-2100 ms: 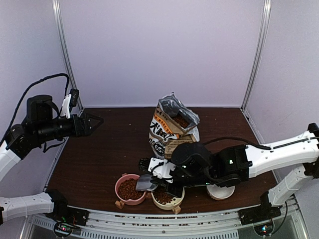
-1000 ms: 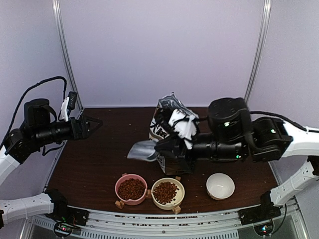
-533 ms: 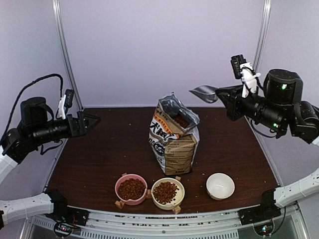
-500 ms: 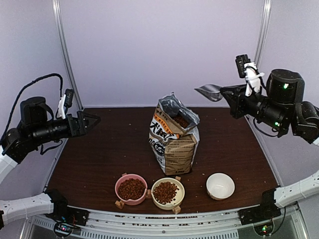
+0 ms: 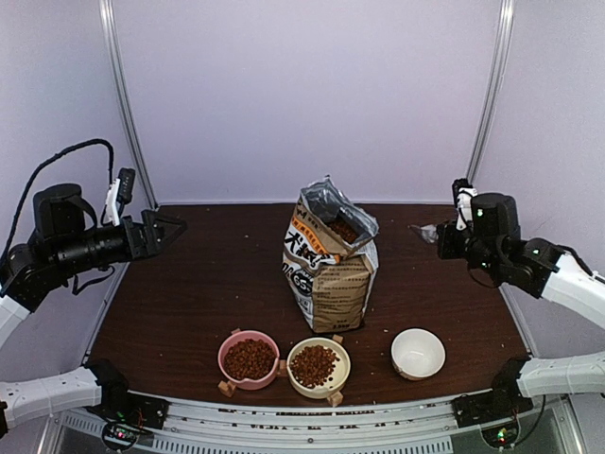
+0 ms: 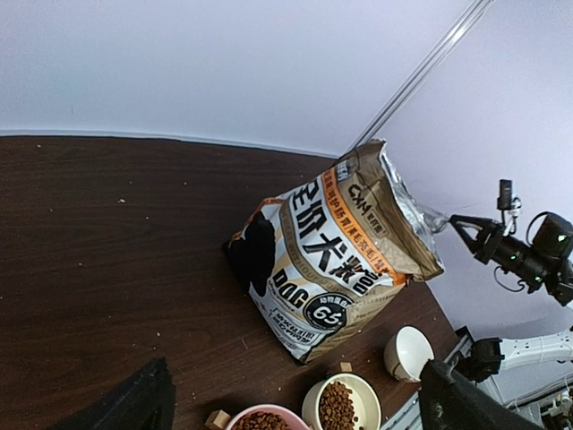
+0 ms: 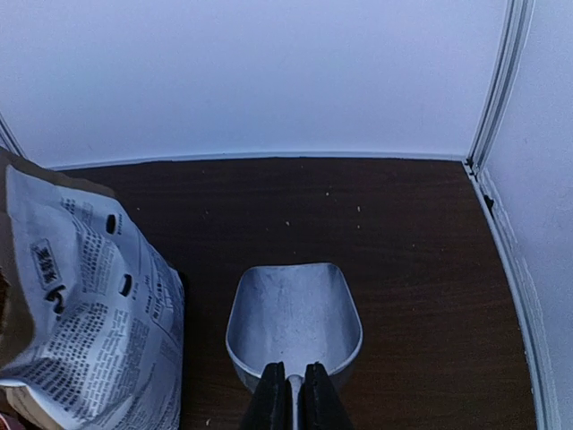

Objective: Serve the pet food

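Note:
The tabletop below my right gripper, to its left in the top view, is bare, so my right gripper will next lower closer to the bag and release the scoop's handle.
Pet food fills the pink bowl and the cream bowl at the table's front, and more shows in the mouth of the open kraft bag. The white bowl is empty. My right gripper hovers to the right of the bag, shut on the handle of the metal scoop, whose bowl is empty. My left gripper hangs open over the table's left side, holding nothing. In the left wrist view the bag stands upright beyond the cream bowl and the white bowl.
The enclosure's white walls and metal corner posts close in the back and sides. Printed bag side lies just left of the scoop. Dark table surface lies between the left gripper and the bag.
My right arm has come up from low over the bowls at the front with the scoop and now holds it higher, level beside the bag. The left arm has barely moved.

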